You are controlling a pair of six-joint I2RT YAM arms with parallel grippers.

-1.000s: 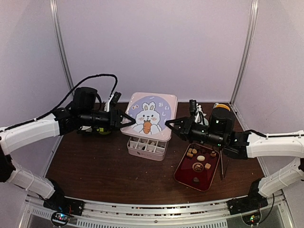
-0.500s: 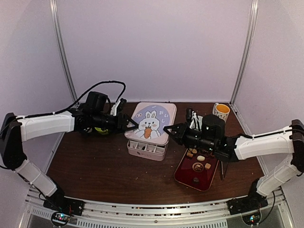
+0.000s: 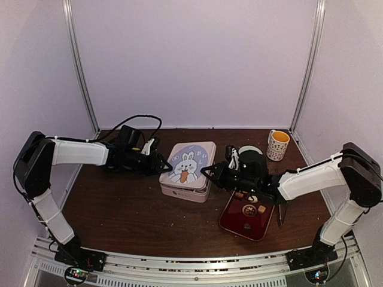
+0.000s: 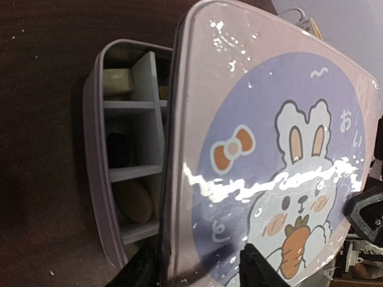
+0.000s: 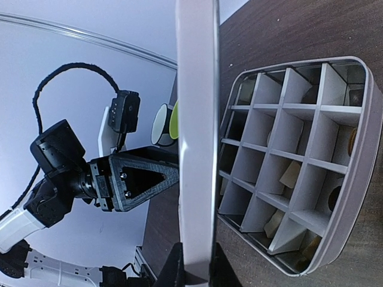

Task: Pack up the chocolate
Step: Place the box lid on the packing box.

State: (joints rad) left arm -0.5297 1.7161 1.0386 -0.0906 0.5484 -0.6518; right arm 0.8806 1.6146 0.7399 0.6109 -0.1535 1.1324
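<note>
The right gripper brings the lid's raised edge down onto the open box's tray-side rim (image 3: 208, 186) (image 5: 353, 170) below and releases it next, as the box's sections there stand uncovered.
The bunny-printed lid (image 3: 187, 161) hangs tilted just above the open pale divided box (image 3: 184, 191). My left gripper (image 3: 163, 165) is opening at its left edge and my right gripper (image 3: 207, 172) is shut on its right edge. In the left wrist view the lid (image 4: 269, 155) covers most of the box (image 4: 96, 179), and chocolate pieces (image 4: 133, 200) lie in its compartments; my gripper (image 4: 200, 272) is opening at the near rim. In the right wrist view the lid (image 5: 197, 131) is edge-on in my gripper (image 5: 194, 275), beside the box (image 5: 359, 179) with pieces (image 5: 291, 173). More chocolate (image 3: 254, 199) lies on the red tray (image 3: 234, 220).
A cream dotted mug (image 3: 277, 144) stands at the back right. A thin dark tool (image 3: 279, 212) lies to the right of the tray. A green and white cup (image 5: 164, 122) shows behind the left arm in the right wrist view. Walls close in on both sides.
Both grippers have carried the lid down and forward from well above the box to just over it. The arms have stretched out lower over the table.
</note>
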